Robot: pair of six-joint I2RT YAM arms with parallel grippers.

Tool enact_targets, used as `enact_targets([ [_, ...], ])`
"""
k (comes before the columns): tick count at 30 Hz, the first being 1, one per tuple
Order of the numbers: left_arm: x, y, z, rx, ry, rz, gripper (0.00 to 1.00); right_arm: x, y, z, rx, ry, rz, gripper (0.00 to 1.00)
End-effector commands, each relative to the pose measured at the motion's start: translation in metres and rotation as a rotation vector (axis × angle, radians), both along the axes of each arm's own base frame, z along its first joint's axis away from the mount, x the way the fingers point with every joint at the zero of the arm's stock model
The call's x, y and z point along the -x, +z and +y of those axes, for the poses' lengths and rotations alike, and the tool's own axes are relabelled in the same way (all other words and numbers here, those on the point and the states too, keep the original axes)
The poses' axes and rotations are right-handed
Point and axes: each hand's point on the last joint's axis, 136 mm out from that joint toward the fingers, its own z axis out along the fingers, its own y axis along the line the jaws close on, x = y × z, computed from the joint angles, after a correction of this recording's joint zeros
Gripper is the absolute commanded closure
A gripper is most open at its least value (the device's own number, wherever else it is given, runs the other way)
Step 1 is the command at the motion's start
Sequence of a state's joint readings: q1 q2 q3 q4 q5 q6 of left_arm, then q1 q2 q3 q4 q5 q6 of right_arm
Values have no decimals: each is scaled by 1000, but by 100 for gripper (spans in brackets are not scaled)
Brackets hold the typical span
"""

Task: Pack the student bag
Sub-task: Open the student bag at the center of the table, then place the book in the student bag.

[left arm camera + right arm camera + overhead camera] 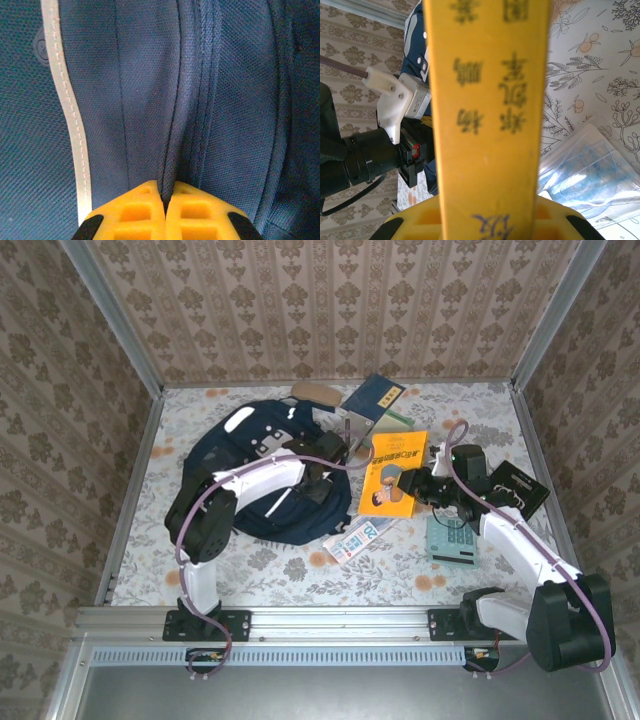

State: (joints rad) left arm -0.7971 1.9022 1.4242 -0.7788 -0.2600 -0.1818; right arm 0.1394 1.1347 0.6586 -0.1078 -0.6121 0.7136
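My right gripper will swing toward the left gripper, into the bag's opening, to let go of the orange book, because the bag is beyond the book from my gripper.
The student bag, navy with white patches, lies left of centre on the flowered table. My left gripper reaches over its right side. Close up, the yellow fingers are shut on a raised fold of the navy fabric beside a white stripe. My right gripper is shut on an orange book, held just right of the bag. In the right wrist view the book's spine stands upright between the jaws of the right gripper.
A dark blue book and a brown flat object lie at the back. A plastic-wrapped pamphlet sits under the orange book, and a grey-green calculator is near the right arm. Metal rails edge the table.
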Motion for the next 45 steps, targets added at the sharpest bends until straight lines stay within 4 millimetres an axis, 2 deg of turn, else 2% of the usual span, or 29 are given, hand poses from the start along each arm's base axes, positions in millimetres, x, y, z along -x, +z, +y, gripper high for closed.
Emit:
enact_targets([
  [1, -12, 50, 18, -22, 30, -116, 100, -15, 41, 9, -62, 5, -121, 100],
  [7, -23, 122, 17, 97, 53, -180, 100, -24, 69, 24, -144, 5, -160, 100],
  [13, -31, 170, 22, 241, 93, -187, 100, -37, 92, 54, -252, 6, -178, 100],
  [17, -34, 188, 30, 375, 145, -156, 100, -47, 103, 84, -304, 17, -178, 100],
  [20, -35, 202, 39, 441, 180, -158, 100, -55, 99, 114, -313, 32, -162, 100],
  [21, -35, 208, 41, 463, 188, -162, 100, -61, 90, 123, -310, 31, -139, 100],
  [25, -33, 231, 44, 563, 201, -172, 100, -75, 78, 160, -328, 39, -124, 100],
  [31, -31, 252, 46, 645, 221, -171, 100, -97, 56, 204, -317, 0, -107, 100],
  [34, -30, 262, 47, 672, 223, -172, 100, -107, 47, 222, -367, -12, -106, 100],
  [40, -28, 263, 47, 684, 236, -155, 100, -127, 36, 258, -444, -19, -108, 100],
  [45, -27, 263, 43, 701, 241, -145, 100, -135, 7, 296, -402, 11, -61, 100],
])
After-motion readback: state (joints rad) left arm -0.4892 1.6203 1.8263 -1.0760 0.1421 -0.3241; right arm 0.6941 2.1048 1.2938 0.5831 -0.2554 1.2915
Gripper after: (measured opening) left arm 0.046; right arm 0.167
